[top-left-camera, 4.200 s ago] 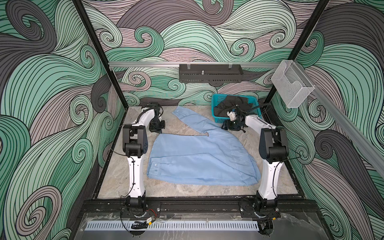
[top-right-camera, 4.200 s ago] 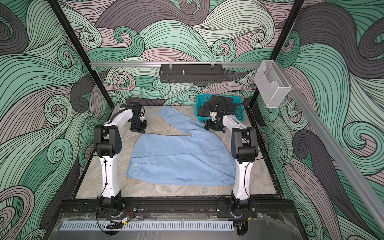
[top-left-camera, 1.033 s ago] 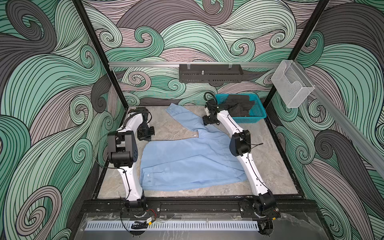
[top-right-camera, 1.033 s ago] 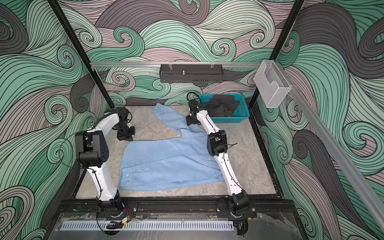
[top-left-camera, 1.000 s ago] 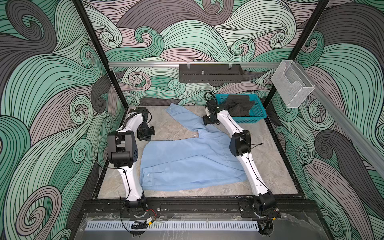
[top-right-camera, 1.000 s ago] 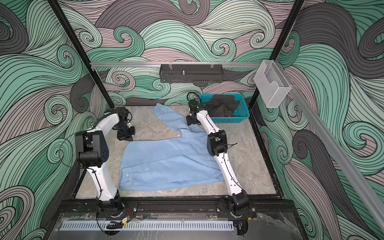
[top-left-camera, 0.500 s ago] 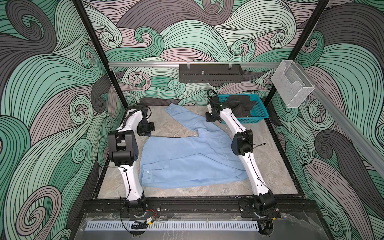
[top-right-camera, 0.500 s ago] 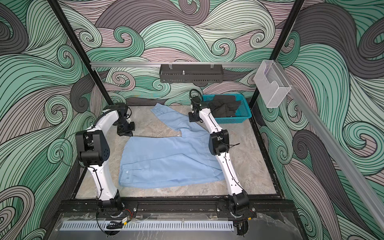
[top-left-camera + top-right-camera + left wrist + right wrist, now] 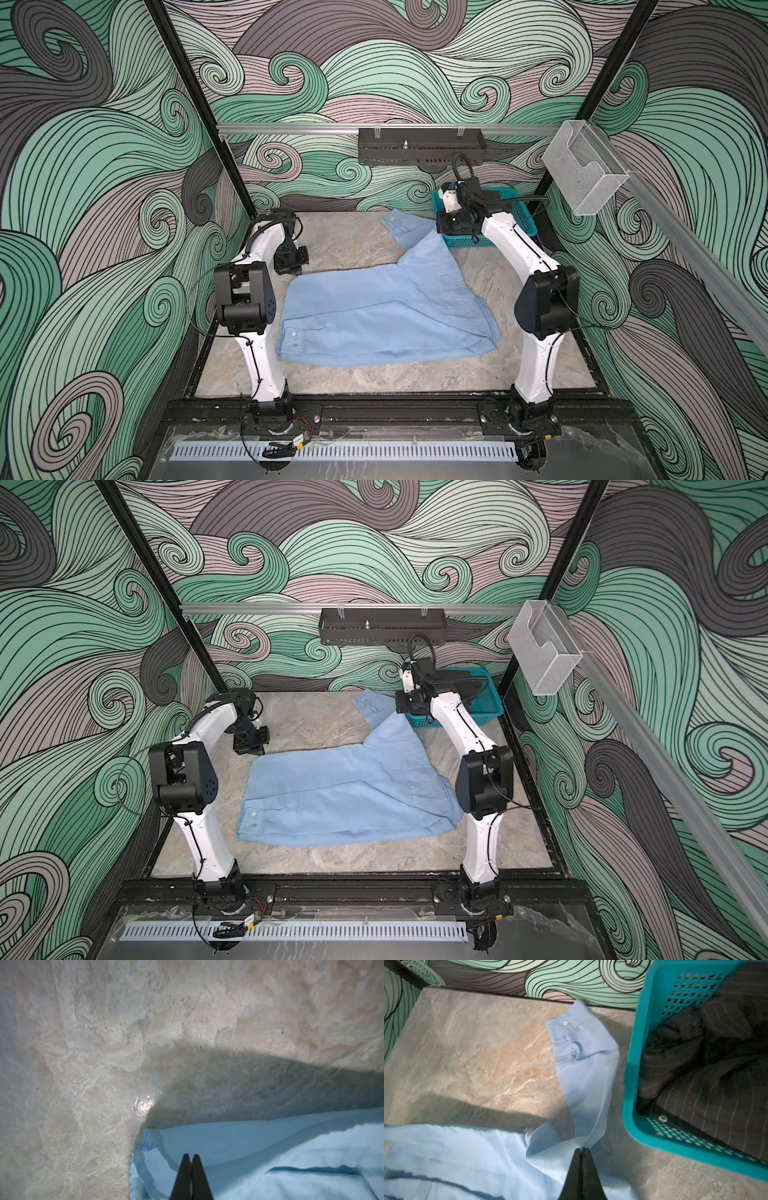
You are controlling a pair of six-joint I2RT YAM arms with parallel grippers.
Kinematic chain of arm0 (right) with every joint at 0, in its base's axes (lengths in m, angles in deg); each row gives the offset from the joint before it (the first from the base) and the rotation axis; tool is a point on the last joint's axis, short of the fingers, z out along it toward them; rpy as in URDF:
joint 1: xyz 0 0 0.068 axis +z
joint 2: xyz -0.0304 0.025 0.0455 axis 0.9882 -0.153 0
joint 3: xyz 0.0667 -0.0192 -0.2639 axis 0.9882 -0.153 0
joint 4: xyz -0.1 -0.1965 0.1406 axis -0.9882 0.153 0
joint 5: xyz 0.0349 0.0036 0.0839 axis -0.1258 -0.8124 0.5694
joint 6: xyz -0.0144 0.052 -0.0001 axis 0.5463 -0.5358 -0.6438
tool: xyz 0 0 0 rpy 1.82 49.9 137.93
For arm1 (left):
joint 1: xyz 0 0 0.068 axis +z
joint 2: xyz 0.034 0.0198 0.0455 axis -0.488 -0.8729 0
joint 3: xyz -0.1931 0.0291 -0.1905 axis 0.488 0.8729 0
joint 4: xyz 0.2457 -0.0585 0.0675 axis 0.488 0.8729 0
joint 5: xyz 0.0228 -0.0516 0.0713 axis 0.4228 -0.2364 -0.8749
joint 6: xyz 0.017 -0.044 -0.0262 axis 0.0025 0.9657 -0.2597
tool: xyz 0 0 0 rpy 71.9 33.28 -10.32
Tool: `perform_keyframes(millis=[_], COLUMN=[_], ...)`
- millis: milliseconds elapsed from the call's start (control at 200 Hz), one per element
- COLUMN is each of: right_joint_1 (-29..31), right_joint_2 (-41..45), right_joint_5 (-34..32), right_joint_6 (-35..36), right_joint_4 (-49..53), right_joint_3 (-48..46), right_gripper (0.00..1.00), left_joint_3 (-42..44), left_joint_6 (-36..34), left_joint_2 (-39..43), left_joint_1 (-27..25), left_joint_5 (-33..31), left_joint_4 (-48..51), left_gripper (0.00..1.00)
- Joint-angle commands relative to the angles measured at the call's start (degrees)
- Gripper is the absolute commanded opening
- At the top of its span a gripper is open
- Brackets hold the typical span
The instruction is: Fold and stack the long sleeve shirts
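Observation:
The back part of the shirt still lies unfolded, so the left gripper will move back and down onto the sleeve edge beside the near cuff and let go of the shirt's corner.
One of the long sleeve shirts (image 9: pixel 386 316) (image 9: pixel 345 796), light blue, lies spread on the marble table in both top views. Its sleeve runs toward the back, and the buttoned cuff (image 9: pixel 399 220) (image 9: pixel 571 1028) rests on the table beside the basket. My left gripper (image 9: pixel 294 272) (image 9: pixel 255 750) (image 9: pixel 190 1155) is shut on the shirt's back left corner (image 9: pixel 149 1147). My right gripper (image 9: pixel 444 233) (image 9: pixel 404 711) (image 9: pixel 581 1148) is shut on a fold of sleeve fabric near the shoulder and holds it raised off the table.
A teal mesh basket (image 9: pixel 515 226) (image 9: pixel 486 712) (image 9: pixel 633 1084) with a dark pinstriped garment (image 9: pixel 706 1074) stands at the back right, close to my right gripper. A black perforated tray (image 9: pixel 419 151) hangs on the back rail. A white wire mesh holder (image 9: pixel 582 174) is mounted on the right rail.
My right gripper has closed on the sleeve fabric, and its elbow has swung out to the right. The left gripper has stayed shut at the shirt's corner and moved little.

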Motion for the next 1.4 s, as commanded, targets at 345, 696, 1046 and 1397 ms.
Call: perform_keyframes(millis=[345,696,1046,1397], right_joint_1=[1.76,2.03,2.12,2.16], right_joint_2=[26.55,43.98,52.70,52.65], right_joint_5=[4.19,-1.47,-4.00,-4.75], right_joint_6=[1.53,4.17,-2.71,-4.60], right_joint_4=[-10.96,-2.55,3.21,1.75], right_joint_3=[-29.01,-39.81,-49.76,-56.62], right_gripper=[0.00,0.00,0.00,0.00], left_joint_3=[28.14,34.16,38.65,39.35], left_joint_6=[-0.75,-0.10,0.94,0.55], left_joint_2=[29.75,35.08,34.16,28.34], left_joint_1=[-0.02,-0.08,-0.17,-1.25], left_joint_5=[4.27,-1.80,-2.28,-3.28], left_joint_4=[-15.59,-14.69,-16.12,-14.67], left_gripper=[0.00,0.00,0.00,0.02])
